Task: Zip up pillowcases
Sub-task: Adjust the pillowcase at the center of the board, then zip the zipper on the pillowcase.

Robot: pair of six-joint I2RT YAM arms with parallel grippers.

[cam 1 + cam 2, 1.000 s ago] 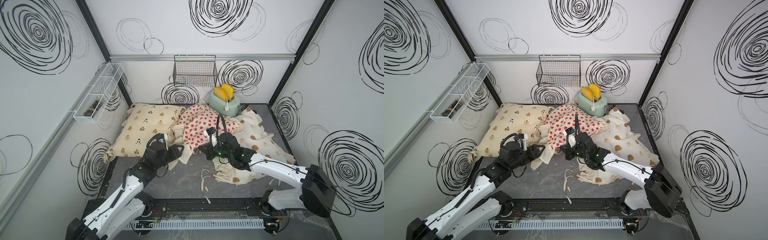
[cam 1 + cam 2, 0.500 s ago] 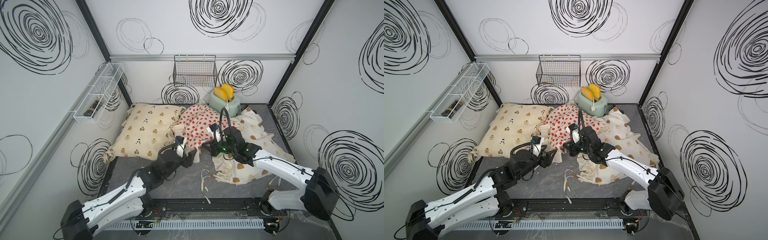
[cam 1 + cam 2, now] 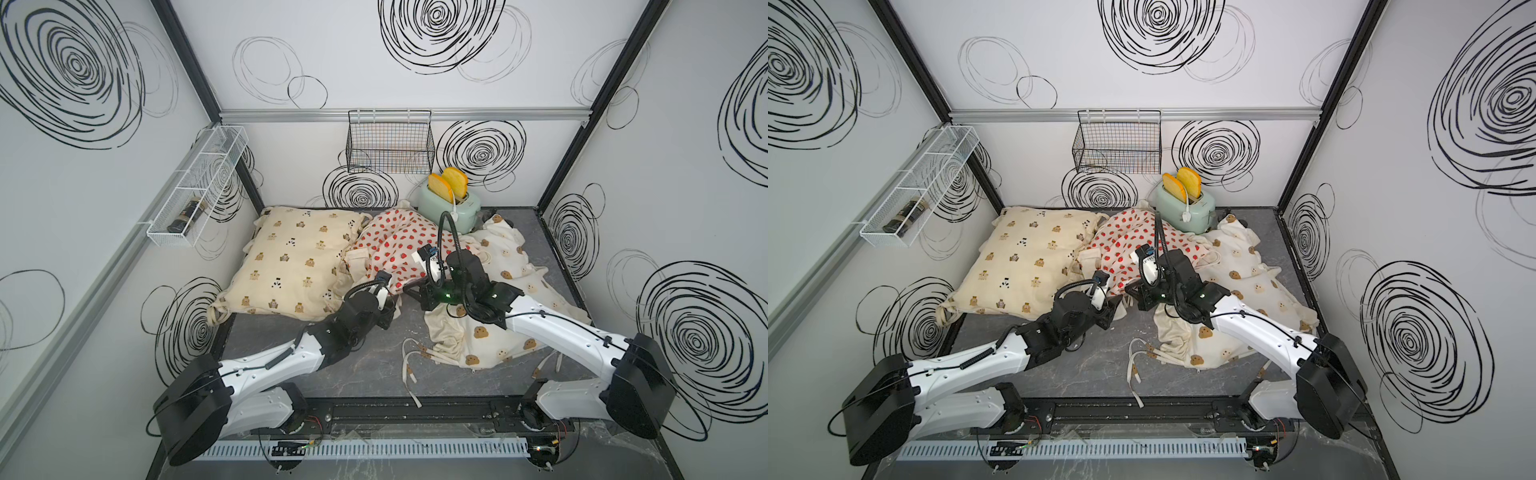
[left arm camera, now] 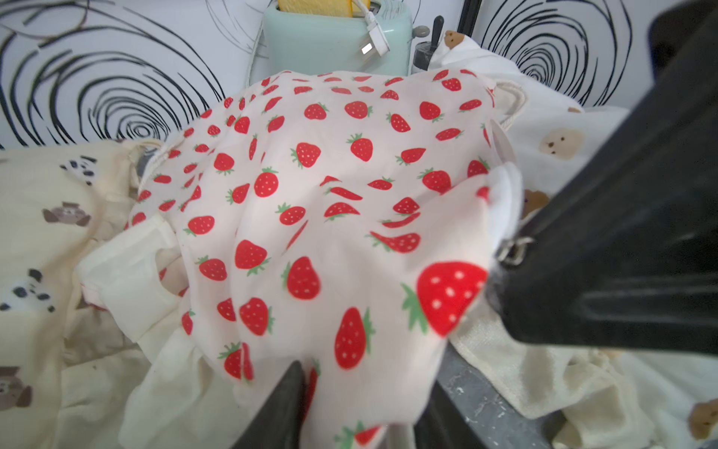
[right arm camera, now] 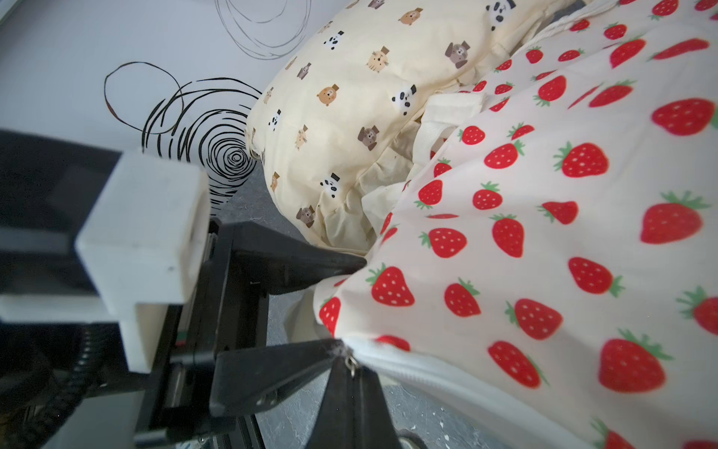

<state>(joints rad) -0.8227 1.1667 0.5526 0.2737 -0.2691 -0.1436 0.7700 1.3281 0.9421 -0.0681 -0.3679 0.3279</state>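
Note:
I need my right gripper to slide the pull along the white zipper toward the white bear-head pillowcase and let go there, as the zipper continues from the held corner.
The strawberry pillowcase lies in the middle, between the cream bear-and-panda pillowcase and the white bear-head pillowcase. My left gripper is at its near corner, open around a bunch of strawberry fabric. Right beside it, my right gripper is shut on the small metal zipper pull. That pull sits at the end of the white zipper. The two grippers nearly touch.
A mint toaster with toast stands at the back, behind the pillowcases. A black wire basket hangs on the back wall, a white wire shelf on the left wall. Loose ties trail over the grey floor near the front rail.
My left arm swung right from the cream pillowcase's edge to the strawberry pillowcase's near corner. Its jaws opened wide and are still apart, with the fabric between them. The right gripper stayed shut, shifting slightly.

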